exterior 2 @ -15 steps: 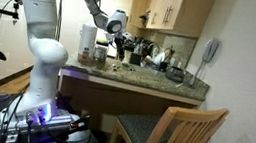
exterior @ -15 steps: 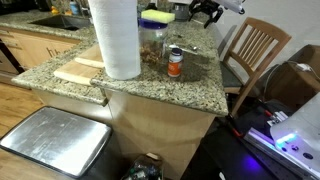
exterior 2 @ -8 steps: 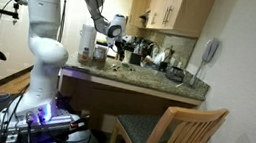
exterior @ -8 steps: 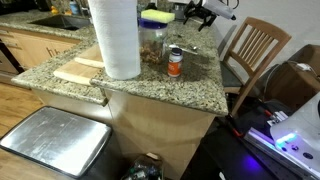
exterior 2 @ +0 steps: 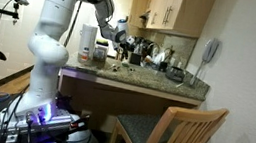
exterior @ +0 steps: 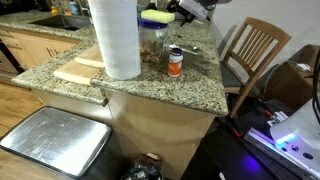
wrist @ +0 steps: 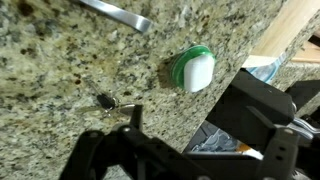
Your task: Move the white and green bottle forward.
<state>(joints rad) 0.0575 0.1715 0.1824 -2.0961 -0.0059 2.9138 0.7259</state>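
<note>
Next, my gripper should move outward and bring the open fingertips down around the bottle's white cap [wrist: 198,72], as it stands upright below and outward of my gripper.
The white and green bottle [wrist: 192,70] shows in the wrist view from above: a white cap with a green ring round it, upright on the speckled granite counter [wrist: 70,70] near its edge. My gripper [wrist: 190,140] hangs over the counter edge, just short of the bottle, with its jaws wide apart and nothing between them. In both exterior views the gripper [exterior: 193,9] [exterior 2: 125,36] is high over the far part of the counter. I can just make out the bottle in the second exterior view, small on the counter below the gripper.
A tall paper towel roll [exterior: 115,38], a glass jar [exterior: 152,42] and an orange-labelled bottle [exterior: 175,62] stand on the counter. A wooden board [exterior: 78,70] lies at its near corner. A wooden chair [exterior: 250,50] stands beside it. A metal utensil [wrist: 115,12] lies near the bottle.
The arm has swung across above the far end of the counter, carrying the gripper sideways. The gripper stays open and empty. Nothing on the counter has moved.
</note>
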